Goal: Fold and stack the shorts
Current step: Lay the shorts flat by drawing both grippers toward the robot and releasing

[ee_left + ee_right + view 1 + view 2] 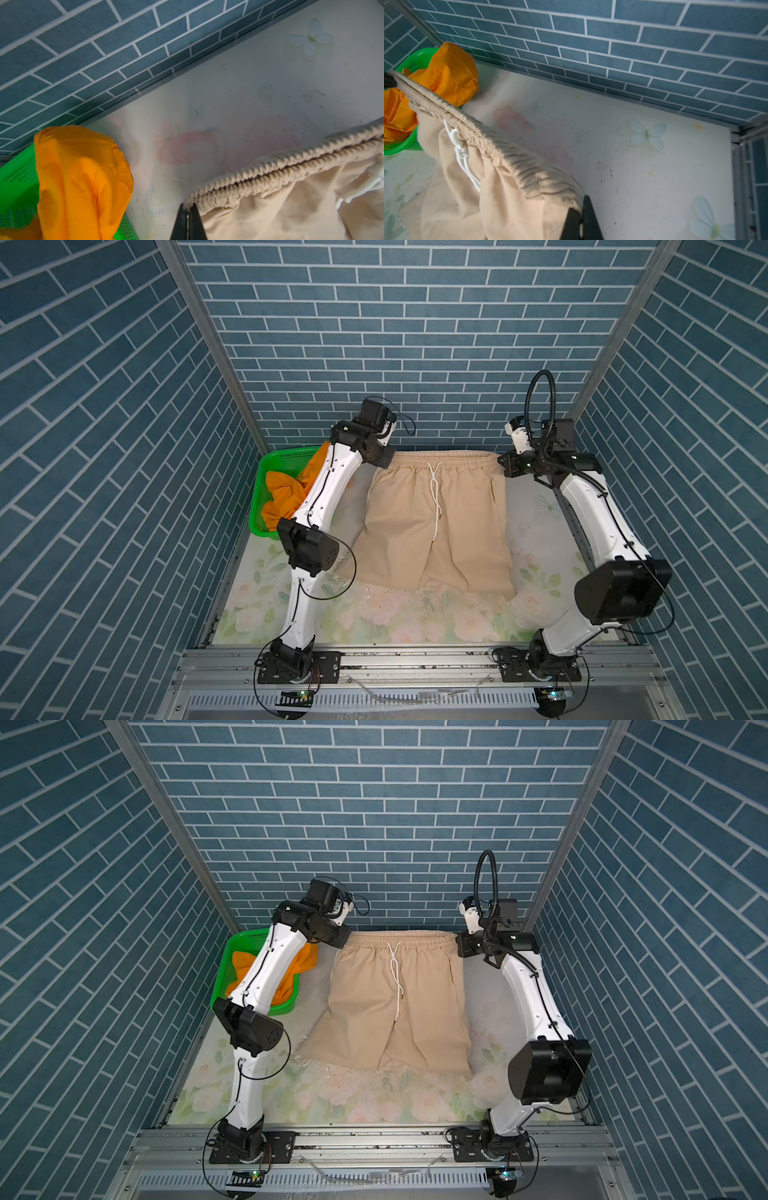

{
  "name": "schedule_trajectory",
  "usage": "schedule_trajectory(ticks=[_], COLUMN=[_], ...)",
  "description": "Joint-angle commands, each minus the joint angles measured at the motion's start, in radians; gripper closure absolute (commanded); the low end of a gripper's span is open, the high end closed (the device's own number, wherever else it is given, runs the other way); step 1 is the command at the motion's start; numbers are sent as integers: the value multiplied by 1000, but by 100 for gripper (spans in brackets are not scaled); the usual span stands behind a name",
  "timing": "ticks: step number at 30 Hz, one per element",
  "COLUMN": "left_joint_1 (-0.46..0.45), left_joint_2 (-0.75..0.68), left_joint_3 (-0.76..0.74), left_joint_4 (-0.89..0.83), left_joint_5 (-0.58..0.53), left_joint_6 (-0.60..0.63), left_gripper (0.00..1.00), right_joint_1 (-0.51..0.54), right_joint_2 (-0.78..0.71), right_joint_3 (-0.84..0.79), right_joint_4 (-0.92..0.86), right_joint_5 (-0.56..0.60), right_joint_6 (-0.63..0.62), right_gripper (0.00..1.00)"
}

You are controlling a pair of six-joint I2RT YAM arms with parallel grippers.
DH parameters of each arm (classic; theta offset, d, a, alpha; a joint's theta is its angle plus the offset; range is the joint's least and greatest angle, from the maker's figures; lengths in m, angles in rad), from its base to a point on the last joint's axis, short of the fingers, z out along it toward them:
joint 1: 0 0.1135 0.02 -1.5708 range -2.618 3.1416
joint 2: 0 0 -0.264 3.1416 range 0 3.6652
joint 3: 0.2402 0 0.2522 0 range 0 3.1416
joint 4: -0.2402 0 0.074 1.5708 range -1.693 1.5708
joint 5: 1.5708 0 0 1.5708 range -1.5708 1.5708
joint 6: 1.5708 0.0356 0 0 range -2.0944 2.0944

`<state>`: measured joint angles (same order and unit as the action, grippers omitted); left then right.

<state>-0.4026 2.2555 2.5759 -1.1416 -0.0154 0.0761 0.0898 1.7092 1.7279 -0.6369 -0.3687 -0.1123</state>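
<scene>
My left gripper is above the pale tabletop (363, 482) (162, 202) beside the basket and will next lower the waistband's corner onto it and let go, since the legs already lie spread.
The beige shorts (432, 526) (395, 1011) hang stretched by their gathered waistband between my two grippers, near the back wall. Their white drawstring (435, 497) faces up and the legs trail forward onto the table. My left gripper (384, 462) (187, 206) is shut on the waistband's left corner (193, 199). My right gripper (505, 466) (581, 205) is shut on the right corner (566, 193). The orange shorts (282, 493) (299, 965) (79, 176) (450, 72) lie crumpled in the green basket, partly hidden under my left arm.
The green perforated basket (266, 470) (224, 969) (16, 180) stands at the back left, against the side wall. The floral table top (374, 614) shows in front of the shorts. The blue brick back wall (415, 364) rises just behind the waistband.
</scene>
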Motion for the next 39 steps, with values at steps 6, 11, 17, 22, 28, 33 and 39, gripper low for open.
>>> schedule_trajectory(ticks=[6,11,17,22,28,33,39], left_joint_1=[93,110,113,75,-55,-303,-459], left_joint_2=[146,216,108,-208,-665,-774,-740], left_joint_3=[11,54,79,-323,-1063,-1316,-1452], left_joint_4=[185,219,87,2,267,332,455], left_joint_5=[-192,-139,-50,114,268,140,116], left_joint_6=[14,-2,-76,-184,-318,-330,-388], left_gripper=[100,6,0,0,0,0,0], right_joint_1=[-45,-38,-22,-22,-22,-24,-24], right_joint_2=[339,516,506,254,-267,-493,-585], right_joint_3=[126,255,387,167,-533,-792,-1006], right_joint_4=[277,378,241,-41,-31,-165,-98], right_joint_5=[-105,-198,-169,-2,120,173,142], right_joint_6=[66,202,246,257,386,459,526], right_gripper=[100,60,33,31,28,27,27])
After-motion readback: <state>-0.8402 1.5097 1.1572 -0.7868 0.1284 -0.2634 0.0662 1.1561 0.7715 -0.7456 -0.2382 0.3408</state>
